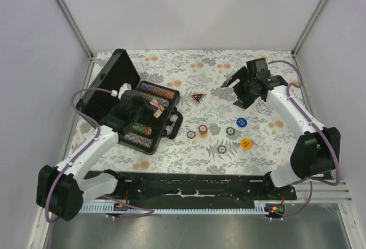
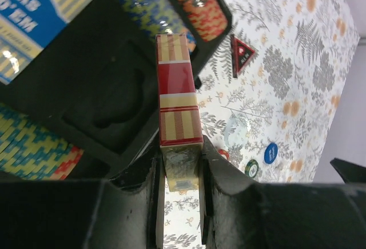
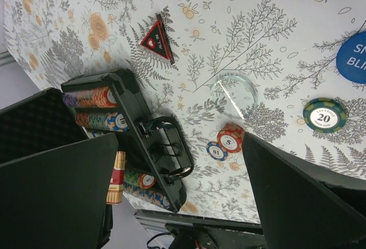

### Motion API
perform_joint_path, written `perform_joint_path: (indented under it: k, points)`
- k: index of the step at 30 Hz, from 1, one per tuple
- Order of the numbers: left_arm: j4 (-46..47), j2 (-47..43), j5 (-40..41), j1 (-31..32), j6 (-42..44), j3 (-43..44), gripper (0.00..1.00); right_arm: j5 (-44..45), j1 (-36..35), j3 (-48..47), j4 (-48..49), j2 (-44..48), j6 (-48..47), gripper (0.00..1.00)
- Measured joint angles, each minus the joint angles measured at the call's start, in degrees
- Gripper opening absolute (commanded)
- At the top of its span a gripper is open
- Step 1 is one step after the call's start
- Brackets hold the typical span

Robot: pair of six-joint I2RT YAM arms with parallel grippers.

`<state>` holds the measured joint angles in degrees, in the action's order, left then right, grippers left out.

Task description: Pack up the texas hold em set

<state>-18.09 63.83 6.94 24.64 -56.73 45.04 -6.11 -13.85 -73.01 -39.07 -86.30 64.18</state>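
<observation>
My left gripper moves down toward the black slot between the chip rows next and opens there, since the slot lies empty beneath the reddish card deck.
The black briefcase lies open at the left, its lid raised, with rows of multicoloured chips in its tray. My left gripper hovers over the tray, shut on the reddish card deck, above an empty black slot. My right gripper is open and empty above the table's back right. Loose chips lie mid-table: a red 5, a blue 10, a green 20, a blue disc and an orange disc. The red-marked triangle lies right of the case.
A clear round disc lies on the floral cloth between the triangle and the chips. The case handle sticks out toward the chips. White walls and a metal frame enclose the table; a black rail runs along the near edge.
</observation>
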Motion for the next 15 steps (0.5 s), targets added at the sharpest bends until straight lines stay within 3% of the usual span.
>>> perform_joint_path:
  k: [15]
  points:
    - [1.14, 1.92, -3.23, -3.43, -13.49, -2.32, 0.02, -2.75, 0.22, 0.50, 0.04, 0.02, -1.70, 0.98]
